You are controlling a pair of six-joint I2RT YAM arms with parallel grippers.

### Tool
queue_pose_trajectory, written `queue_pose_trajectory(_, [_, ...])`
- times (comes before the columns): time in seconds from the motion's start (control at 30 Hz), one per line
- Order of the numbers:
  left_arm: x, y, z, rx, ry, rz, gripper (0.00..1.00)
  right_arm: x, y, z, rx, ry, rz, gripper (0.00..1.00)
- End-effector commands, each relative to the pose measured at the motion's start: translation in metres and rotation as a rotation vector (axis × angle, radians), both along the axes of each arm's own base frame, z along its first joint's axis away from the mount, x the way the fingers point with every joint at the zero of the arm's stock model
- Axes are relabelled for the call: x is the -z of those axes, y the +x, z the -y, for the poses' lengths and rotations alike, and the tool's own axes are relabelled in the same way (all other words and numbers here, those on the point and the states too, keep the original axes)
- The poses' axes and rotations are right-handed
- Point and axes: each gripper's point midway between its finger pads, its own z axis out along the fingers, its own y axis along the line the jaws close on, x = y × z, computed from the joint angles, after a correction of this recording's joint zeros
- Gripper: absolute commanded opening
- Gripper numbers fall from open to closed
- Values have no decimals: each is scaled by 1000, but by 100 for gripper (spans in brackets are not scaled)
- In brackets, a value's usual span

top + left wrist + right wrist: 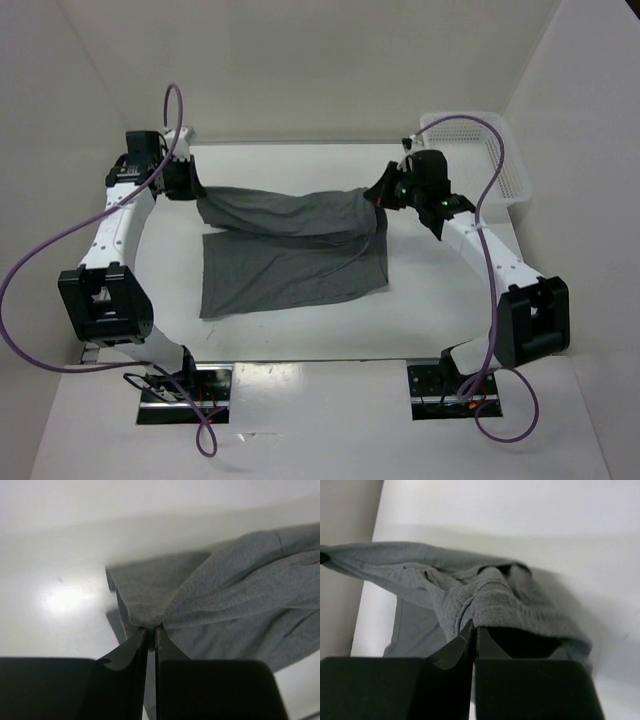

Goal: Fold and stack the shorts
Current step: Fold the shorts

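Observation:
The robot's left gripper will pull its end of the shorts back and down onto the near part of the shorts and let go, because that near part is flat and uncovered.
The dark grey shorts (290,250) lie across the middle of the white table. Their far part is lifted and stretched between both grippers; the near part lies flat. My left gripper (196,192) is shut on the left end of the lifted fabric, seen pinched at the fingertips in the left wrist view (151,628). My right gripper (379,194) is shut on the right end, where the fabric (485,602) bunches over the fingertips (474,627). The shorts (235,590) hang to the right in the left wrist view.
A white plastic mesh basket (500,175) stands at the far right corner, just behind the right arm. Walls enclose the table on the left, back and right. Purple cables loop off both arms.

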Motion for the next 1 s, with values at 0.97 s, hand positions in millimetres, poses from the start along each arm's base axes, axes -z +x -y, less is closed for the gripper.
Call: queue_pose_trajectory(0.97, [89, -255, 25, 98, 199, -819, 18, 102, -176, 56, 119, -83, -633, 0])
